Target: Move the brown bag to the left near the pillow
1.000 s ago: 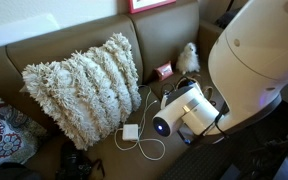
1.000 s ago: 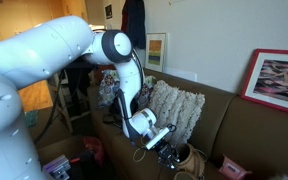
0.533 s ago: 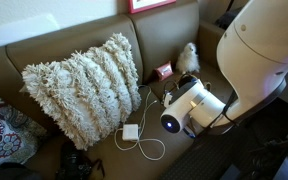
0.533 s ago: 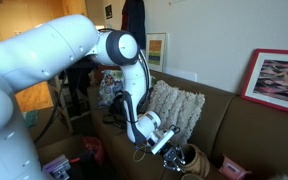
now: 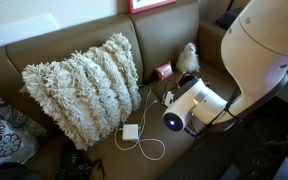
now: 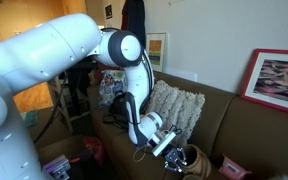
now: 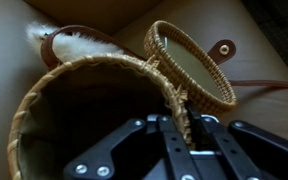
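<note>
I should next lift the brown bag by its rim, move it toward the sofa back, then open beside the pillow.
The brown bag (image 7: 79, 110) fills the wrist view: a woven cup-like body with a braided rim, its round lid (image 7: 189, 62) and thin strap beside it on the sofa seat. My gripper (image 7: 172, 125) has its fingers pressed on either side of the bag's rim wall, shut on it. In an exterior view the bag (image 6: 191, 158) sits at my gripper (image 6: 177, 155), right of the pillow (image 6: 174, 105). In an exterior view the shaggy cream pillow (image 5: 84, 85) leans on the sofa back at the left; there my wrist hides the bag.
A white fluffy toy (image 5: 188, 57) and a small red box (image 5: 164, 71) sit in the sofa corner. A white charger with looped cable (image 5: 131, 132) lies on the seat between pillow and arm. A floral cushion (image 5: 2, 135) lies at the far left.
My wrist has shifted a little to the right, carrying the bag along. The pillow, toy and box have not moved.
</note>
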